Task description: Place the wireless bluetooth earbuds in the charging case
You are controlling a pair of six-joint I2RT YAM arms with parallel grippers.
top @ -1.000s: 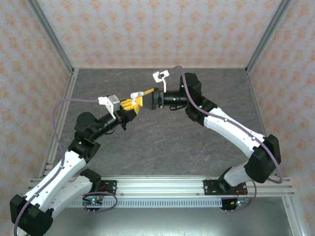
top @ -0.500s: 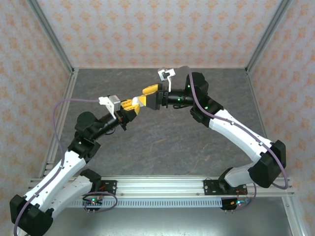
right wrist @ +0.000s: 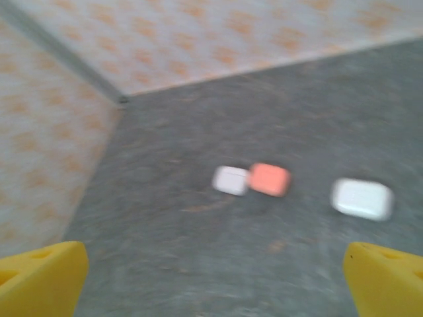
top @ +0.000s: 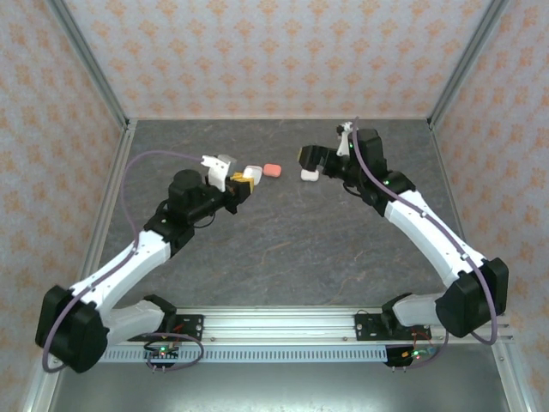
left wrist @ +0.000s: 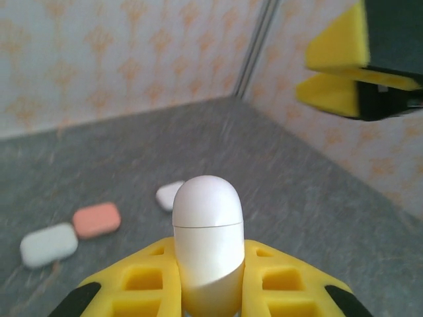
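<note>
My left gripper should lower the charging case onto the bare tabletop on the near side of the coral case and let it go, because that spot is below it and clear of cases.
A white pill-shaped charging case stands upright and closed between the yellow fingers of my left gripper, which is shut on it. From above, the left gripper hangs over the back middle of the table. My right gripper is apart from it to the right, above a white case. Its yellow fingertips stand wide apart in the right wrist view, with nothing between them. In the left wrist view the right gripper shows at the upper right. The earbuds are out of view.
Three closed cases lie in a row on the grey table: a white one, a coral one and the white one under the right gripper. The right wrist view shows them blurred, with the coral case in the middle. Patterned walls enclose the table.
The two grippers met over the case in mid-air before. Now the right gripper has let go and drawn back to the right, and the left arm has swung round with the case.
</note>
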